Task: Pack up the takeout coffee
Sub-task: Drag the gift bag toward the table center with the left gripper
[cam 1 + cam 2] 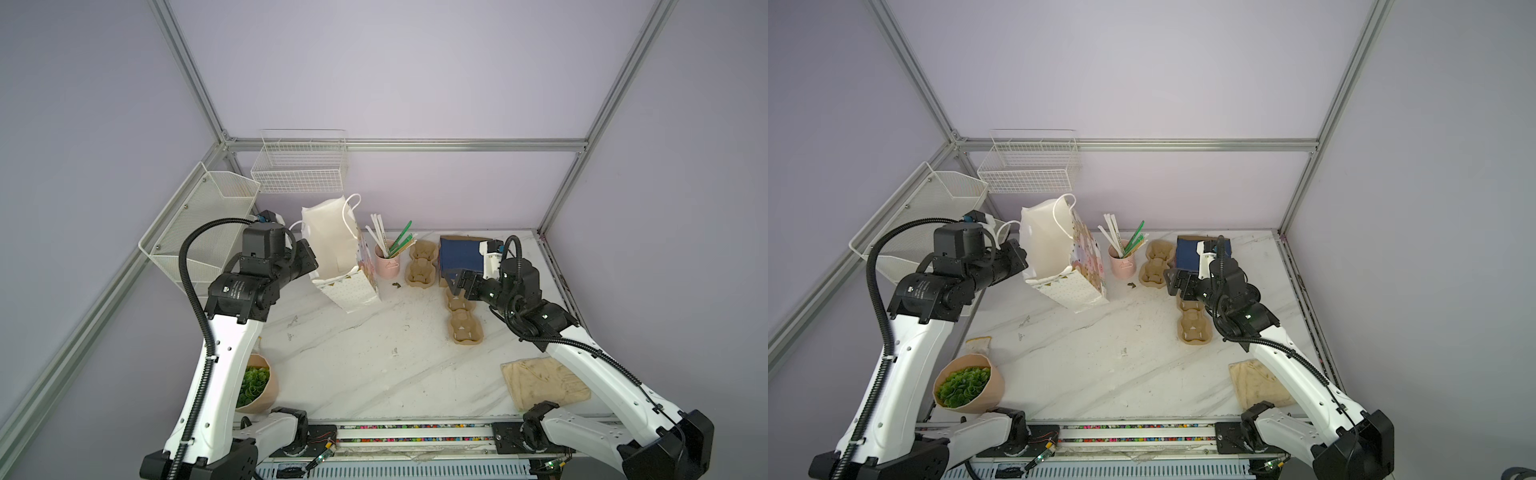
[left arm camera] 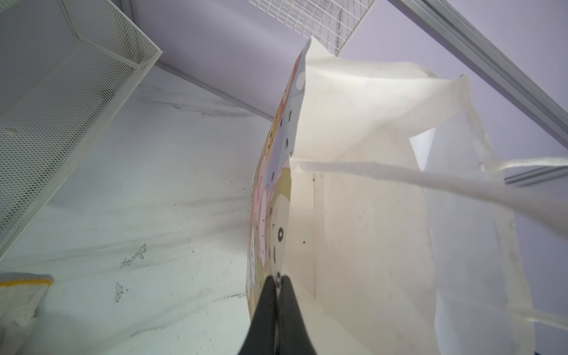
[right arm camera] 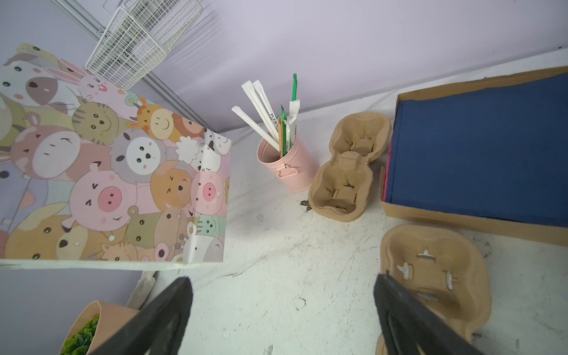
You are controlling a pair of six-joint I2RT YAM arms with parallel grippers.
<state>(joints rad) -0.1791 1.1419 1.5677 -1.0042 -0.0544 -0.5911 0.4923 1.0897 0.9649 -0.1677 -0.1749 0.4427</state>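
Observation:
My left gripper draws the bag (image 1: 345, 249) back and down upright onto the bare tabletop beside the pulp cup tray next, and releases the bag's rim there.
The takeout coffee is out of view in every frame. A paper gift bag (image 1: 345, 249) (image 1: 1059, 245) printed with cartoon animals (image 3: 107, 169) is held tilted in the air above the table, white inside (image 2: 368, 215). My left gripper (image 1: 313, 270) (image 1: 1027, 270) (image 2: 278, 279) is shut on the rim of the bag's near wall. My right gripper (image 1: 455, 282) (image 1: 1173, 282) (image 3: 281, 282) hangs open and holds nothing, above the table beside a tan pulp cup tray (image 3: 430, 276) (image 1: 463, 328).
A pink mug with straws (image 1: 387, 262) (image 3: 287, 163) stands right of the bag, then a second pulp tray (image 1: 422, 266) (image 3: 347, 178) and a blue-lined cardboard box (image 1: 459, 255) (image 3: 476, 147). Two white wire baskets (image 1: 299, 166) (image 1: 208, 224) hang at back left. A potted plant (image 1: 967, 386) and a cloth (image 1: 544, 382) lie near the front.

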